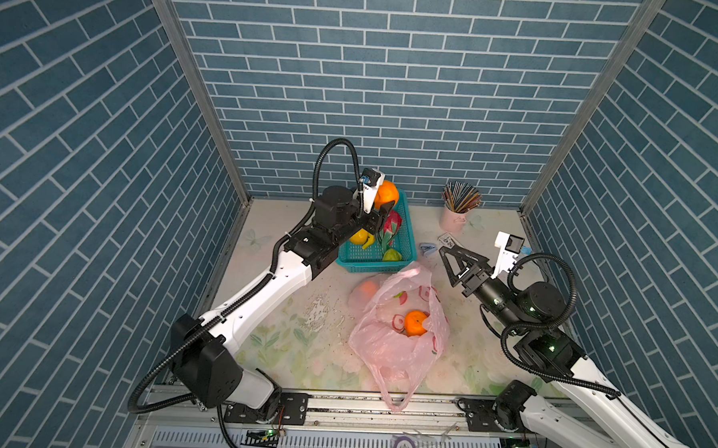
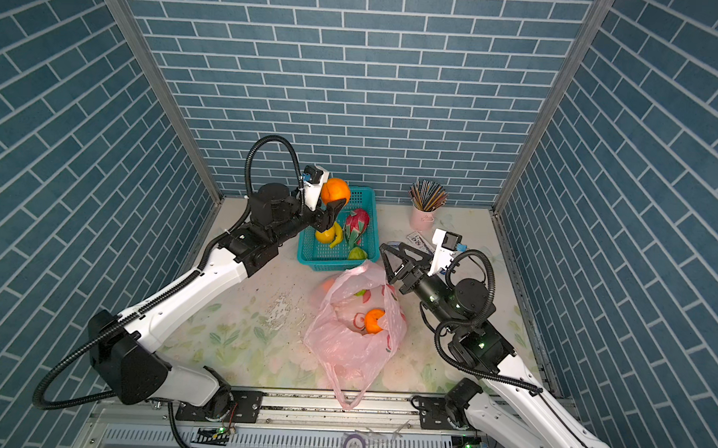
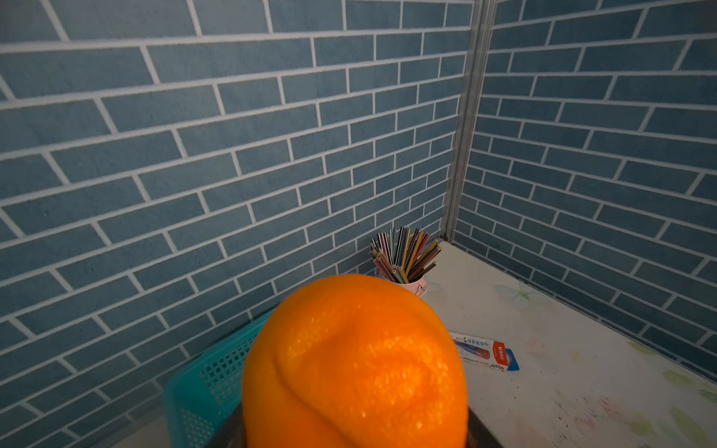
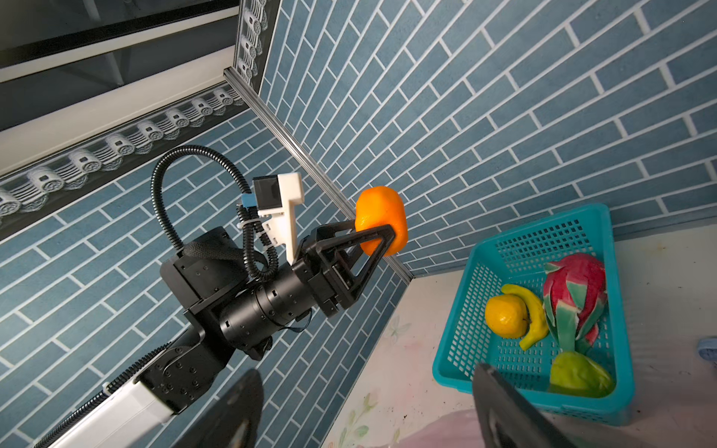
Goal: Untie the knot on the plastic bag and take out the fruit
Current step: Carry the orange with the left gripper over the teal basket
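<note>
I should next tip my left gripper's fingers down, lower them to the bare bottom of the basket below, between the yellow and green fruits, and let go of the orange there.
The pink plastic bag [image 1: 389, 351] [image 2: 343, 345] lies mid-table with its mouth gaping; no knot shows, and a loose handle loop hangs over the front edge. Of the fruit, one orange [image 1: 415, 322] sits inside the mouth and another [image 1: 367, 290] shows through the film. My left gripper [image 1: 385, 203] [image 4: 382, 232] is shut on a third orange [image 3: 355, 364] [image 2: 336, 190], held above the teal basket [image 1: 372, 264] [image 4: 543, 229]. Dragon fruit [image 4: 574, 294], a yellow fruit [image 4: 506, 314] and a green one [image 4: 580, 376] lie in the basket. My right gripper [image 1: 447, 258] [image 4: 366, 370] is open and empty just right of the bag's top.
A pink cup of pencils [image 1: 458, 208] [image 3: 403, 256] stands at the back right. Small packets [image 1: 448, 238] and a blue clip [image 1: 428, 248] lie between cup and basket. A banana [image 4: 531, 314] is in the basket. Brick walls close three sides; a metal rail [image 1: 341, 407] runs along the front.
</note>
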Controlling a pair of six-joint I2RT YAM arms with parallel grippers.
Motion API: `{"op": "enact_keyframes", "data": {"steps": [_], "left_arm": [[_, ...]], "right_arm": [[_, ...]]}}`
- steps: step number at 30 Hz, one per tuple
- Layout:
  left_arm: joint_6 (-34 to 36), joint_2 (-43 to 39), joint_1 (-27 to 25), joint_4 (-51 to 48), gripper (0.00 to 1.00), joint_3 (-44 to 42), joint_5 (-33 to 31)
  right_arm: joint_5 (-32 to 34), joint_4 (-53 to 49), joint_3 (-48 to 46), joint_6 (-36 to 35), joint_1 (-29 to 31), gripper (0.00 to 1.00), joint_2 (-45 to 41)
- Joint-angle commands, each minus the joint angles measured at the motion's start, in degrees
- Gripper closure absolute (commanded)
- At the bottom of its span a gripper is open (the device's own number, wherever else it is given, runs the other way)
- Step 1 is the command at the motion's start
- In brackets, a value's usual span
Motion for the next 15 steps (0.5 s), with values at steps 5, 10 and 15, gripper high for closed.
{"op": "enact_keyframes", "data": {"steps": [5,10,15], "left_arm": [[-3.2,7.3,2.6,-11.8,0.53,7.9,-3.3],[-5.9,13.6,4.0,-18.3,0.53,12.6,-1.1],[-7.3,19.5,5.2,-23.1,0.53,15.7,2.0]], "right_arm": [[0.2,0.6,0.4,0.8,0.2,0.15,1.4],[-0.2,0.2,1.5,1.2,0.2,0.15,2.9],[-0.7,0.2,2.3,2.4,0.2,0.16,4.7]]}}
